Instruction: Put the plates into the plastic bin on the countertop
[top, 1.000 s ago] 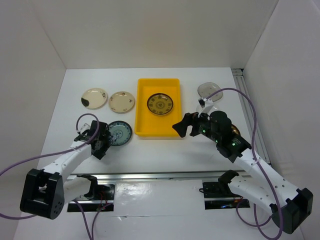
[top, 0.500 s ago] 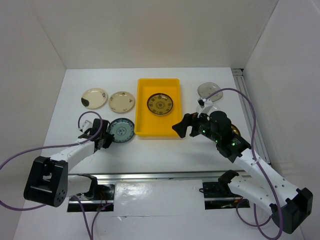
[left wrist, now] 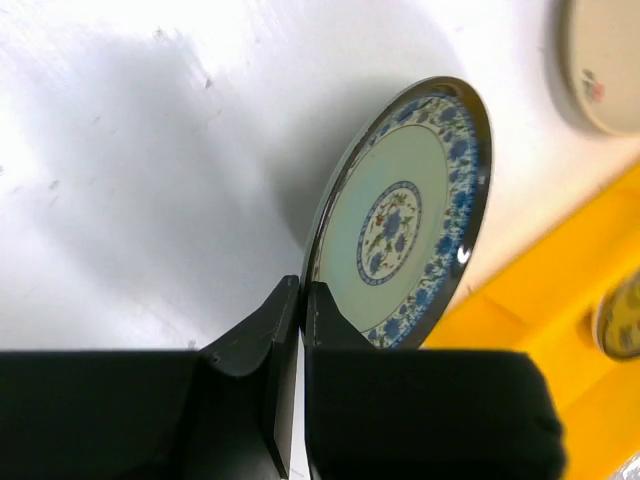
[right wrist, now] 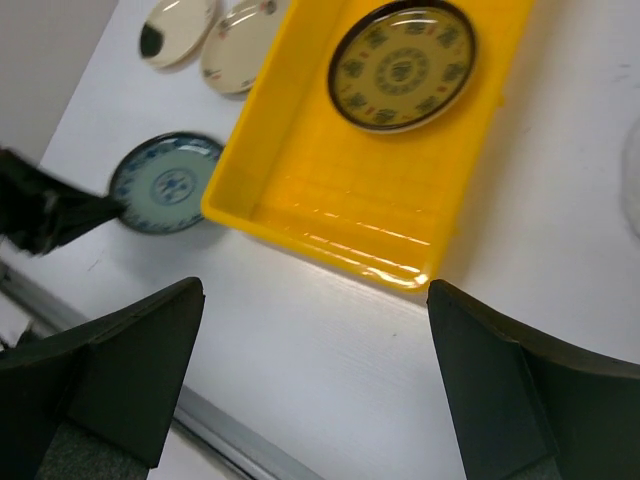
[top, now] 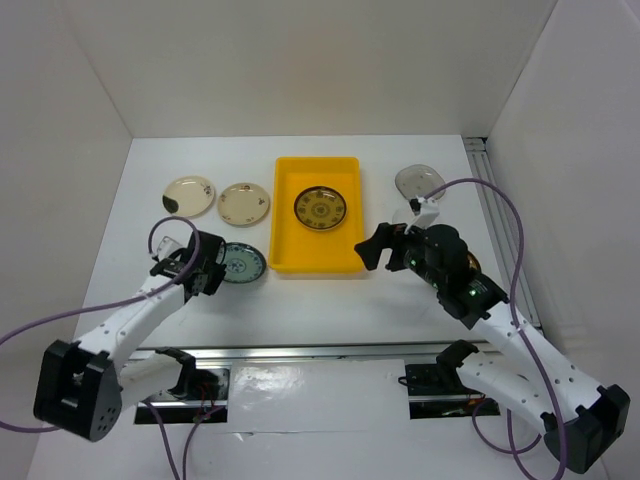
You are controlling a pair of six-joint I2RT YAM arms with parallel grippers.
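My left gripper holds the blue-green plate [top: 243,265], which still hangs outside the bin. It will carry the plate outward and over the bin's side and let go of it on the brown-gold plate [top: 320,208].
The blue-green patterned plate [left wrist: 410,220] is tilted up off the white countertop [top: 330,300], just left of the yellow plastic bin [top: 290,215]. My left gripper [left wrist: 302,292] is shut on its near rim; in the top view that gripper [top: 207,270] sits at the plate's [top: 243,265] left edge. A brown-gold plate [top: 320,208] lies inside the bin. My right gripper [top: 376,250] hovers open by the bin's front right corner, with nothing between its fingers [right wrist: 130,370]. From the right wrist I see the bin [right wrist: 370,200], the brown-gold plate [right wrist: 402,65] and the blue-green plate [right wrist: 165,183].
Two cream plates [top: 188,196] [top: 244,202] lie behind the left gripper, left of the bin. A smoky grey plate [top: 418,180] sits at the back right. A brown plate [top: 469,263] peeks from under the right arm. A metal rail [top: 320,350] runs along the front edge.
My left gripper closed on the blue-green plate's rim and tipped the plate up. The right arm drifted slightly to the right, still open.
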